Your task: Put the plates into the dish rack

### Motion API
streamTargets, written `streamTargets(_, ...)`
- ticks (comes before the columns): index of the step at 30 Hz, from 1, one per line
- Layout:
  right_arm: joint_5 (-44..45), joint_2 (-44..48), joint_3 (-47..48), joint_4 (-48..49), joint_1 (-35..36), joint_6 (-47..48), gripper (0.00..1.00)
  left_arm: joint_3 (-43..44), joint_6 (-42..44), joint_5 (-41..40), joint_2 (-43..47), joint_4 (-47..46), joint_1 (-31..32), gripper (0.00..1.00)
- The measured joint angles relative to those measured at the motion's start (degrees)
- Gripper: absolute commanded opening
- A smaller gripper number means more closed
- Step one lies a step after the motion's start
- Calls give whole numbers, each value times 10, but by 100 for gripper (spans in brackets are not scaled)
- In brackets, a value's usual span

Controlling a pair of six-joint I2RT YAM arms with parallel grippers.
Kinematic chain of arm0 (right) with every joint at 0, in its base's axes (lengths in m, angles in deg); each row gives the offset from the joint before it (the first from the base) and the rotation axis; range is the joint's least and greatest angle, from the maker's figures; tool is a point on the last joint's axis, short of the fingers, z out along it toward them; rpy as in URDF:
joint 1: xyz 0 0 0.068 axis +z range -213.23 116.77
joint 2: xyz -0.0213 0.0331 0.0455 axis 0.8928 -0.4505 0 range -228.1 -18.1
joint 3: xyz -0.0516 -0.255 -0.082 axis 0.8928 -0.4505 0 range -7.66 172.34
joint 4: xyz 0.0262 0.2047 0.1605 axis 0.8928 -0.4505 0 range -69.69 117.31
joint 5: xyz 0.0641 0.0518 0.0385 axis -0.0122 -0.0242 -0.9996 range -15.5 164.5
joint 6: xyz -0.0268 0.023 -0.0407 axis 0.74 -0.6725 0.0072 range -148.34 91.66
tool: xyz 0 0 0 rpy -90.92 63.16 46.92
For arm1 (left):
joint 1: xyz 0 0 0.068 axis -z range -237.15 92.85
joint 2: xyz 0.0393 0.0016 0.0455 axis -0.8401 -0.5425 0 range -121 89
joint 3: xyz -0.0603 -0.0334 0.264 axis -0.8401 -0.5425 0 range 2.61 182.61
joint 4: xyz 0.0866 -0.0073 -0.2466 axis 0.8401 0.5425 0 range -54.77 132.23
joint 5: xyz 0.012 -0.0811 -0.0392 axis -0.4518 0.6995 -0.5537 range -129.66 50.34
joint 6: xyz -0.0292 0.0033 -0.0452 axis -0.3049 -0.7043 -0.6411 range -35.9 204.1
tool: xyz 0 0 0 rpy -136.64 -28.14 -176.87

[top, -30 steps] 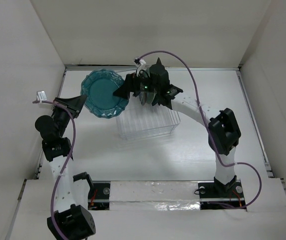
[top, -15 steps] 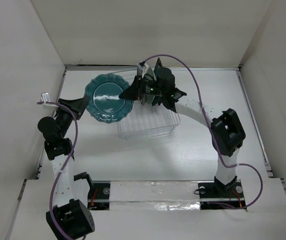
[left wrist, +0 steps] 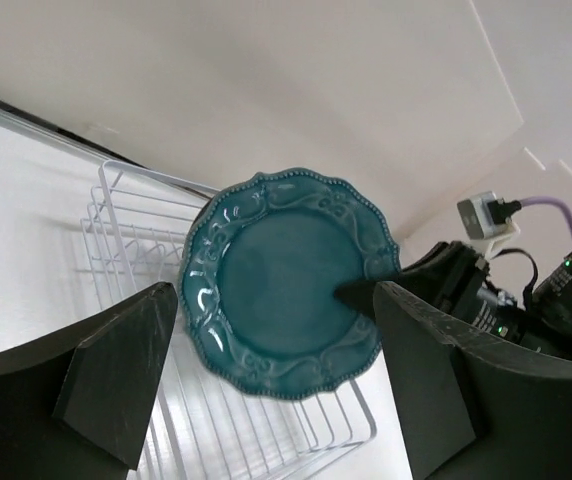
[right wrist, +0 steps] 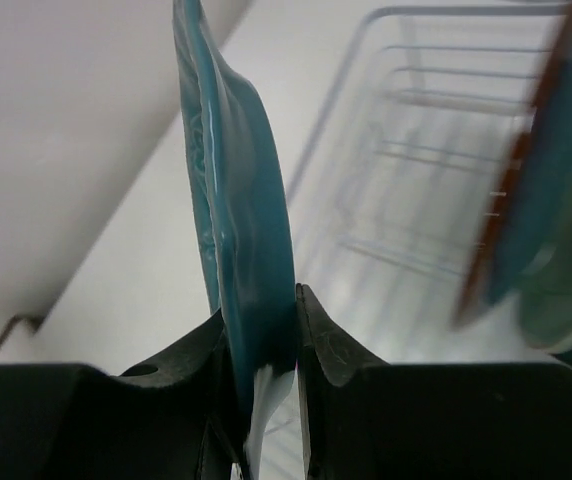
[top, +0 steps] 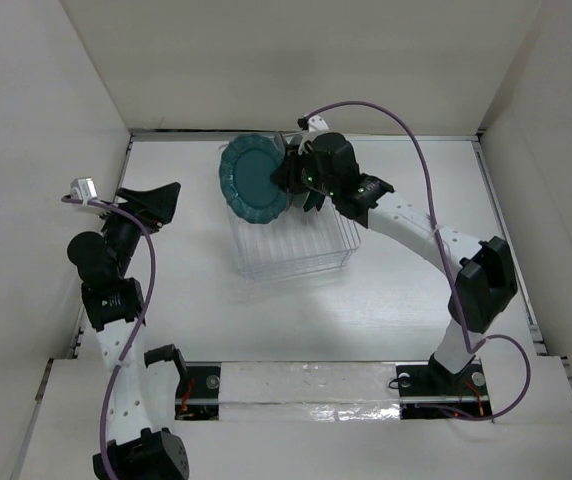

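The rack space beside the standing plates is empty, so my right gripper should turn and lower next, bring the teal plate (top: 251,178) into that space and release it.
The small scalloped teal plate (top: 251,178) hangs tilted, its face turned partly up, over the far left end of the clear dish rack (top: 296,245). My right gripper (top: 284,180) is shut on its rim. In the right wrist view the plate's edge (right wrist: 234,200) sits pinched in the right gripper (right wrist: 263,315). My left gripper (top: 158,205) stands open to the left, apart from the plate. In the left wrist view the plate (left wrist: 276,285) faces the open left gripper (left wrist: 276,300), above the rack (left wrist: 141,245). Other plates (right wrist: 551,200) stand blurred in the rack.
White walls enclose the table on the left, far and right sides. The right arm (top: 416,225) arches over the rack's right end. Its cable (top: 406,130) loops above. The left arm's elbow (top: 91,255) is near the left wall.
The left gripper has opened, let go of the teal plate and drawn back left. The right gripper has shut on the plate's rim and carried it right, over the rack.
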Motion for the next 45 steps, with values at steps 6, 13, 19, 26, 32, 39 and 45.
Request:
streamTargets(6,217,-14,67,-106,26,68,0,2,60,-14,-4,29,62,54)
streamTargets(13,371,-75,174,-139,51,127,0,2,138,-29,-10,78,151,21)
streamTargets(19,452,-160,285,-166,62,171,0,12,180,-37,-17,116,205,2)
streamTargets(26,483,-242,367,-202,65,192,0,44,236,-103,-8,180,276,4)
streamTargets(32,488,-278,385,-218,65,191,0,54,263,-145,11,201,302,14)
streamTargets(39,482,-284,381,-225,67,168,0,55,271,-159,7,214,313,23)
streamTargets(45,478,-284,361,-208,66,140,0,55,275,-162,7,215,313,36)
